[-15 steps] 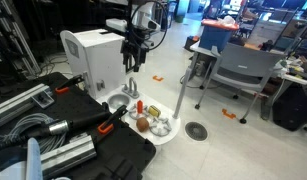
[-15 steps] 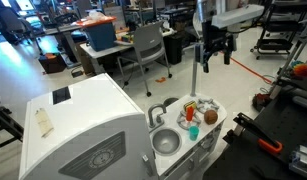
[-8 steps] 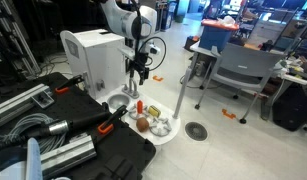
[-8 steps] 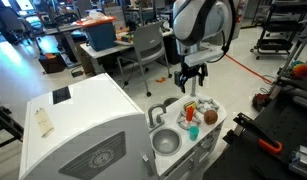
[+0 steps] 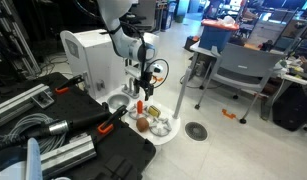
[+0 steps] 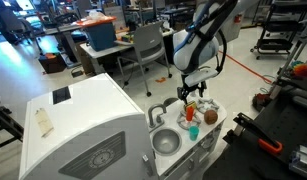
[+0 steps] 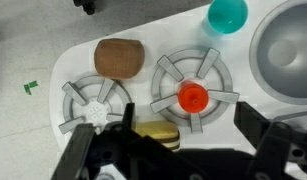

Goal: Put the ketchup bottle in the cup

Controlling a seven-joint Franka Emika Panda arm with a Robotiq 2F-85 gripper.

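Observation:
My gripper lowers around the ketchup bottle's red cap (image 7: 193, 97) next, easing toward the top of the wrist view, because the cap sits below and beyond its fingers.
The ketchup bottle (image 7: 194, 97) stands upright on a toy stove burner; from the wrist view I see its red cap from above. It also shows in both exterior views (image 5: 138, 106) (image 6: 190, 110). The teal cup (image 7: 228, 13) stands past the burners near the sink, and shows in an exterior view (image 6: 194, 131). My gripper (image 7: 183, 145) (image 5: 143, 89) (image 6: 190, 94) is open, its two dark fingers spread on either side just short of the bottle. In both exterior views it hangs right above the bottle. It holds nothing.
A brown toy food piece (image 7: 119, 57) lies by the second burner (image 7: 93, 107). A yellowish sandwich-like toy (image 7: 156, 133) lies under the gripper. A metal sink bowl (image 7: 289, 40) is beside the cup. Black cases (image 5: 103, 145) and office chairs (image 5: 238, 70) surround the white toy kitchen (image 6: 78, 125).
The arm has come down from high above the toy kitchen to just over the stove, with the open gripper now close above the ketchup bottle.

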